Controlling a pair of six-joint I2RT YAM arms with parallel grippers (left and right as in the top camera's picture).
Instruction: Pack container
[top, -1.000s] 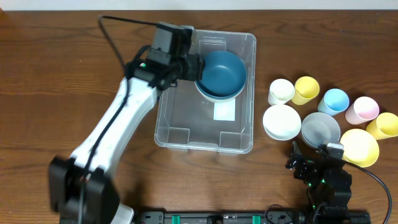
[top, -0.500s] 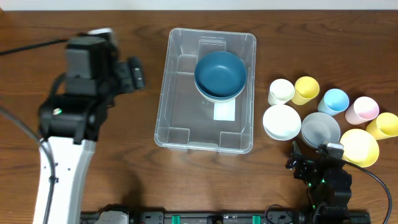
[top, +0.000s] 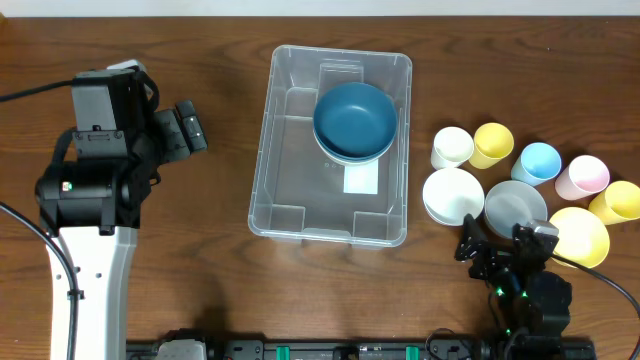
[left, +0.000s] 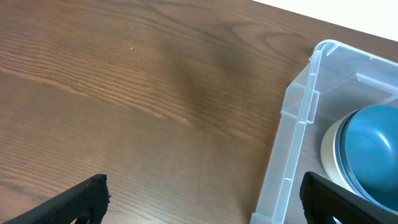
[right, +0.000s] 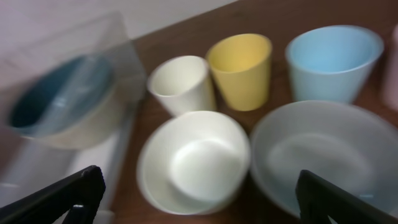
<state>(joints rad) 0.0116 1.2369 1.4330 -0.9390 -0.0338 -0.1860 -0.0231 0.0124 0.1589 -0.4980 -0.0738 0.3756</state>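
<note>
I will next lift my right gripper, swing to the yellow bowl's side opposite the grey bowl, turn, and go down onto the yellow bowl's rim there (top: 606, 246), since bare wood borders it.
The container (top: 300, 195), a large clear bin, lies at the table's middle. In its far right part sits a dark blue bowl (top: 354, 118), nested on a cream bowl whose rim (left: 328, 149) shows in the left wrist view. My left gripper (top: 196, 127) hangs open over bare wood, left of the container's rim (left: 292, 124), with nothing between its fingers. My right gripper (top: 500, 240) stands open near the front edge. It points at a white bowl (right: 194, 160) and a grey bowl (right: 323, 155) and holds nothing.
Right of the bin stand a white cup (top: 451, 147), two yellow cups (top: 492, 144) (top: 615, 201), a light blue cup (top: 540, 162) and a pink cup (top: 582, 177). A yellow bowl (top: 578, 237) sits beside the grey bowl (top: 515, 207) and white bowl (top: 453, 195).
My left gripper opened, let go of the blue bowl in the container and drew back to the left. My right gripper shifted slightly.
</note>
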